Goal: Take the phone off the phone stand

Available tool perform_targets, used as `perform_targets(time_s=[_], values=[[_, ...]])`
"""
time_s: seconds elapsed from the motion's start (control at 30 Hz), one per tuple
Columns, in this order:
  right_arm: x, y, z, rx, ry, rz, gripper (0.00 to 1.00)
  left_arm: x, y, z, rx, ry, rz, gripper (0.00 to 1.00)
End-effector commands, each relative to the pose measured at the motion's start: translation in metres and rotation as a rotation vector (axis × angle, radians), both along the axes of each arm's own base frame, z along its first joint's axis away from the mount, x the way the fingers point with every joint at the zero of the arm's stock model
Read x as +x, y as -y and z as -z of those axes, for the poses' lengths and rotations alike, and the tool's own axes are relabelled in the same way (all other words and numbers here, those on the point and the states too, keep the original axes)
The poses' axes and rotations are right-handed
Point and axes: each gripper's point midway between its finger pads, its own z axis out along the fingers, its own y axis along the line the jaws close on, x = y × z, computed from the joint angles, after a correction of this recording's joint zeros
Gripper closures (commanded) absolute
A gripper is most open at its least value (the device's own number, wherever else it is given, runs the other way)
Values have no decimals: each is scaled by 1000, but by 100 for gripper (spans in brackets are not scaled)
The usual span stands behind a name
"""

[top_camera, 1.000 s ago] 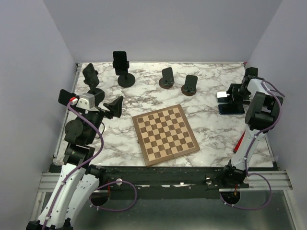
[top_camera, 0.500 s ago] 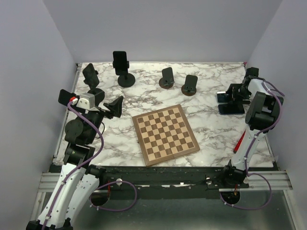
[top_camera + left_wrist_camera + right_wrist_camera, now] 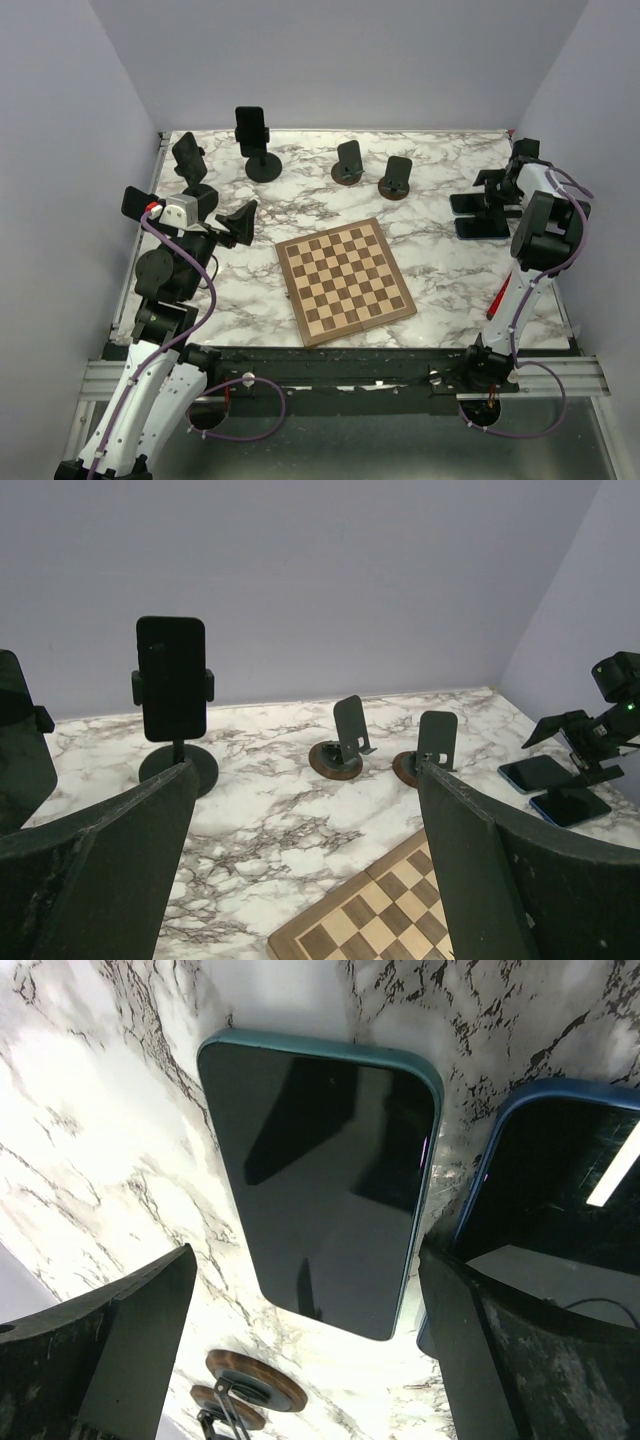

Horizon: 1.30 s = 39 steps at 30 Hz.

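Observation:
Next, my left gripper will swing onto the dark slab by the side (image 3: 138,204), turning its fingertips down, as that slab stands to its left in the top view.
A black phone (image 3: 250,127) stands upright in a tall clamp stand (image 3: 264,167) at the far left-centre; it also shows in the left wrist view (image 3: 172,677). A teal phone (image 3: 320,1180) and a blue phone (image 3: 560,1190) lie flat on the marble at the far right, also seen from above as the teal phone (image 3: 468,203) and the blue phone (image 3: 483,226). My right gripper (image 3: 492,188) hovers open and empty over them, its jaws wide apart (image 3: 310,1360). My left gripper (image 3: 243,222) is open and empty at the left (image 3: 305,880).
Two small empty stands (image 3: 348,163) (image 3: 396,178) sit at the far centre. Another dark stand (image 3: 188,160) with a dark slab on it is at the far left. A chessboard (image 3: 344,280) lies mid-table. Walls close in on three sides.
My right gripper has barely moved and is still over the two flat phones. The left arm has not moved.

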Motion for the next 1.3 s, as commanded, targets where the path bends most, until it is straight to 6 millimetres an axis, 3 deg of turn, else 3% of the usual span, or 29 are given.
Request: perform_targets(time_s=[0.0, 0.33, 0.47, 0.57, 0.7, 0.8, 0.97, 1.07, 1.13, 1.27], values=[[-7, 3, -4, -20, -27, -24, 0, -7, 3, -15, -14, 31, 25, 1], [14, 8, -97, -246, 163, -181, 0, -3, 5, -11, -18, 12, 30, 1], [15, -8, -133, -344, 236, -274, 0, 1, 5, -7, -18, -5, 26, 1], [16, -36, -158, -424, 306, -385, 0, 4, 6, -4, -17, -22, 23, 1], [14, -100, -178, -491, 399, -622, 0, 12, 3, 3, -7, -73, -4, 1], [4, -167, -190, -500, 516, -842, 0, 22, -2, 12, 11, -150, -52, 1], [-39, -292, -213, -457, 806, -1194, 0, 40, -23, 32, 31, -325, -201, 1], [-72, -355, -218, -387, 923, -1380, 0, 43, -43, 40, -2, -448, -332, 1], [-93, -387, -215, -335, 954, -1469, 0, 38, -55, 37, -31, -504, -395, 1], [-127, -425, -211, -185, 1035, -1558, 0, 21, -85, 62, -132, -631, -467, 1]])
